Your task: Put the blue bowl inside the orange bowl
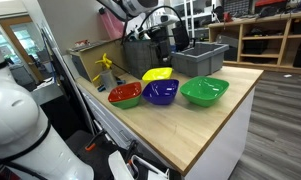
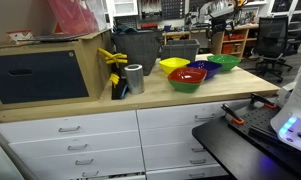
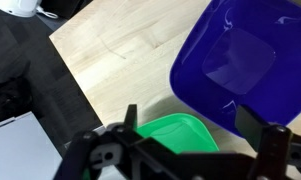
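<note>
My open gripper moves down next until its spread fingers straddle the blue bowl's near rim [image 1: 169,94] [image 3: 179,90] beside the green bowl, since that rim lies below my gripper.
The blue bowl [image 1: 160,92] stands on the wooden table between the orange bowl [image 1: 124,94] and a green bowl. Both task bowls also show in an exterior view, the blue one [image 2: 196,69] just behind the orange one [image 2: 187,79]. In the wrist view the blue bowl [image 3: 245,65] fills the upper right. My gripper [image 3: 202,130] is open and empty, with its fingers spread wide above the table and over the blue bowl's near edge. In an exterior view the gripper [image 1: 162,45] hangs above and behind the bowls. The orange bowl is out of the wrist view.
A larger green bowl [image 1: 204,91] sits beside the blue bowl and shows under the gripper in the wrist view [image 3: 175,135]. A yellow bowl [image 1: 157,74] stands behind. A grey bin [image 1: 200,57] is at the back, and a metal can [image 2: 135,78] stands near the yellow clamps.
</note>
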Robot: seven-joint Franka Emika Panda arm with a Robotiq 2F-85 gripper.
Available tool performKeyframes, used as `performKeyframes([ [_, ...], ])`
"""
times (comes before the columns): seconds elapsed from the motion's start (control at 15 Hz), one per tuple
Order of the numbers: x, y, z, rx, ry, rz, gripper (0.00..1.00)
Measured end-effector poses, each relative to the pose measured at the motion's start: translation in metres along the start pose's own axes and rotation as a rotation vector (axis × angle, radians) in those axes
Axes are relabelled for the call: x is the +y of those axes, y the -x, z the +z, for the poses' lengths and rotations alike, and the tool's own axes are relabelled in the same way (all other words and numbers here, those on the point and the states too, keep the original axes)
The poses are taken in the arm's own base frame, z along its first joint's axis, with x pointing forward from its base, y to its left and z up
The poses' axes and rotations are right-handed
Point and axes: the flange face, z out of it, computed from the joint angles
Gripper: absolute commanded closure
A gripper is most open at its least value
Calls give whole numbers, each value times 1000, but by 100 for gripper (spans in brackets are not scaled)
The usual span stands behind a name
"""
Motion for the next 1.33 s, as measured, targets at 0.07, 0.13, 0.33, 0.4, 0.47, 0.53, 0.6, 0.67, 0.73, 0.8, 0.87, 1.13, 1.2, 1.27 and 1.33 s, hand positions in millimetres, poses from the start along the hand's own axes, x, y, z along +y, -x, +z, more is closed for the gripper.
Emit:
performKeyframes([
  [0.07,8,-3,6,-6,0,14,0],
  [0.13,16,-5,13,-12,0,26,0],
  [0.33,38,-4,40,-19,-13,55,0],
  [0.4,43,-2,49,-21,-18,62,0],
  [0.47,48,0,59,-21,-23,68,0],
  [0.53,52,2,70,-21,-28,74,0],
  [0.6,56,4,79,-20,-33,79,0],
  [0.67,58,6,89,-19,-37,83,0],
  [0.73,60,8,98,-18,-42,85,0],
  [0.8,60,12,105,-17,-46,86,0],
  [0.87,60,14,113,-17,-51,86,0],
  [1.13,51,19,143,-19,-83,102,0],
  [1.2,48,19,149,-19,-90,107,0],
  [1.27,44,18,156,-16,-97,110,24],
  [1.33,41,17,162,-12,-103,114,26],
])
